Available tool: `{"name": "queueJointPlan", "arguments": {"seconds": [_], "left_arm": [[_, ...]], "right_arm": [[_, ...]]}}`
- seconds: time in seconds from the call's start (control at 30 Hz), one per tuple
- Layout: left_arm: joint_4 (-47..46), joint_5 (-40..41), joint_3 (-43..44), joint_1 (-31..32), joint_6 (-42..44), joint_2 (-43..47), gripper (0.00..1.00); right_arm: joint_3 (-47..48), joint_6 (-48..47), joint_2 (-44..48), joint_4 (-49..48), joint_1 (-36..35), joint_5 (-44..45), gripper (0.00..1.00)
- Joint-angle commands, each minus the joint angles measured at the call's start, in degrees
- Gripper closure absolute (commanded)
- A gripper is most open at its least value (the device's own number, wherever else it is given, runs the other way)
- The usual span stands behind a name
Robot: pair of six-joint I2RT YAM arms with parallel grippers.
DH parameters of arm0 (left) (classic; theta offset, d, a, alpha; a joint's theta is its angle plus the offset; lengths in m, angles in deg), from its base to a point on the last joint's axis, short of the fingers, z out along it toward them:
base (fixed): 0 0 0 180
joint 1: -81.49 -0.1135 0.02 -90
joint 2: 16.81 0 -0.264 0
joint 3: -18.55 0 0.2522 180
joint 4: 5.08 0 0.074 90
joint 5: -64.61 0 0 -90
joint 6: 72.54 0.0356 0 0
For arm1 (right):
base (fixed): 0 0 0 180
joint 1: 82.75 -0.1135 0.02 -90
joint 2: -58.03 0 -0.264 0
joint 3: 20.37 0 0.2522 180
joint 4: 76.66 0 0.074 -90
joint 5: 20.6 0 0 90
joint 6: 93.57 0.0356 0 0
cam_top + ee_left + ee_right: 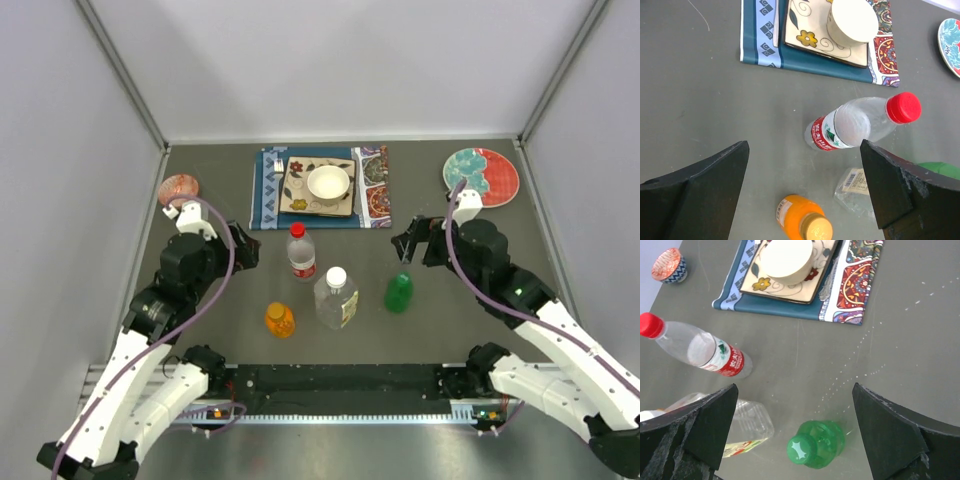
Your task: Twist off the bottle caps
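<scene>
I will swing my right gripper across onto the red cap [296, 230] [651, 325] next, because that cap still closes its bottle. The cap is to my right gripper's left in the top view.
Four bottles stand upright mid-table, all capped. The small clear bottle [301, 257] with a red label carries a red cap [296, 230]. The larger clear bottle [336, 300] has a white cap [336, 276]. To its right is the green bottle [399, 292], to its left the squat orange bottle [279, 319]. My left gripper [246, 246] is open, left of the red-capped bottle; its wrist view looks down on the orange cap [819, 230] and red cap [903, 107]. My right gripper [409, 241] is open, just behind the green bottle, whose green cap [802, 449] shows between the fingers [890, 430].
A patterned placemat [268, 190] at the back holds a decorated plate [297, 190] with a white bowl [329, 183]. A small red bowl [178, 188] sits at the back left and a round red-and-teal plate [482, 176] at the back right. Grey walls enclose three sides.
</scene>
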Motion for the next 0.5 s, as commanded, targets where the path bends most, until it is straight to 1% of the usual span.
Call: {"name": "queueJointPlan", "arguments": {"seconds": [0.0,0.13,0.2,0.23,0.3,0.33,0.37,0.47], "left_arm": [[-0.20,-0.85,-1.75,0.07,2.09,2.90,0.02],[-1.86,-3.13,-4.29,0.07,2.36,4.23,0.02],[-3.45,-4.19,-5.09,0.07,2.36,5.01,0.02],[-3.80,-4.98,-5.62,0.07,2.18,5.37,0.02],[-4.33,-5.34,-5.80,0.07,2.01,5.55,0.02],[-4.24,-5.16,-5.54,0.07,1.83,5.55,0.02],[-3.98,-4.90,-5.27,0.07,1.83,5.37,0.02],[-2.23,-4.11,-3.52,0.07,2.79,4.50,0.02]], "right_arm": [[5.40,-4.11,-0.98,-2.58,-2.05,-1.84,0.01],[8.55,-6.66,-3.88,-3.64,-6.26,-0.27,0.02],[12.42,-7.98,-6.42,-3.38,-8.81,0.26,0.02],[14.00,-8.33,-10.09,-3.12,-9.51,0.00,0.03],[18.92,-9.30,-14.06,-3.03,-11.54,-0.52,0.03],[20.50,-9.39,-18.00,-2.51,-11.98,-0.79,0.04],[23.74,-9.39,-20.30,-2.41,-12.33,-1.14,0.04],[28.41,-8.87,-27.34,-2.41,-12.51,-2.81,0.04]]}}
